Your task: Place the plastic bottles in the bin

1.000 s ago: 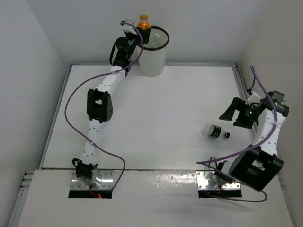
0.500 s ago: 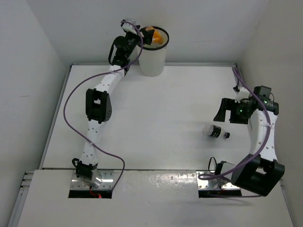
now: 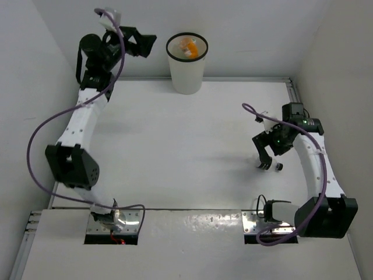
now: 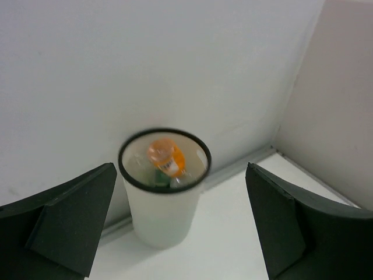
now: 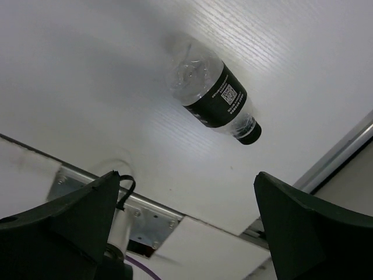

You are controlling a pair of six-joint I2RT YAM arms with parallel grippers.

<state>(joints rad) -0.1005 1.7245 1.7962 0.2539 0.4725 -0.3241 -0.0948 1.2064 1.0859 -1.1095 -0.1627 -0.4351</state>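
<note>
My right gripper should next go down and turn so its fingers are on both sides of the bottle's clear base end (image 3: 255, 160) (image 5: 191, 69), then close, because the bottle is lying on the tabletop below the gripper.
The white bin (image 3: 186, 73) with a black rim stands at the back of the table against the wall. An orange bottle (image 3: 187, 46) lies inside it, and the left wrist view shows this orange bottle (image 4: 166, 158) on top of a green one (image 4: 157, 177) in the bin (image 4: 160, 216). My left gripper (image 3: 145, 45) hangs open and empty in the air to the left of the bin. A dark-labelled bottle (image 5: 215, 99) lies on its side on the table at the right. My right gripper (image 3: 260, 149) hovers open just above it, covering most of the bottle (image 3: 278, 167) in the top view.
Grey walls close in the table on the left, back and right. A metal rail (image 3: 294, 99) runs along the right edge. The arm bases' mounting plates (image 3: 269, 223) sit on the near ledge, and purple cables loop from both arms.
The orange bottle left my left gripper and dropped into the bin. The left arm then swung away to the left with open jaws. My right gripper moved left and down over the dark-labelled bottle.
</note>
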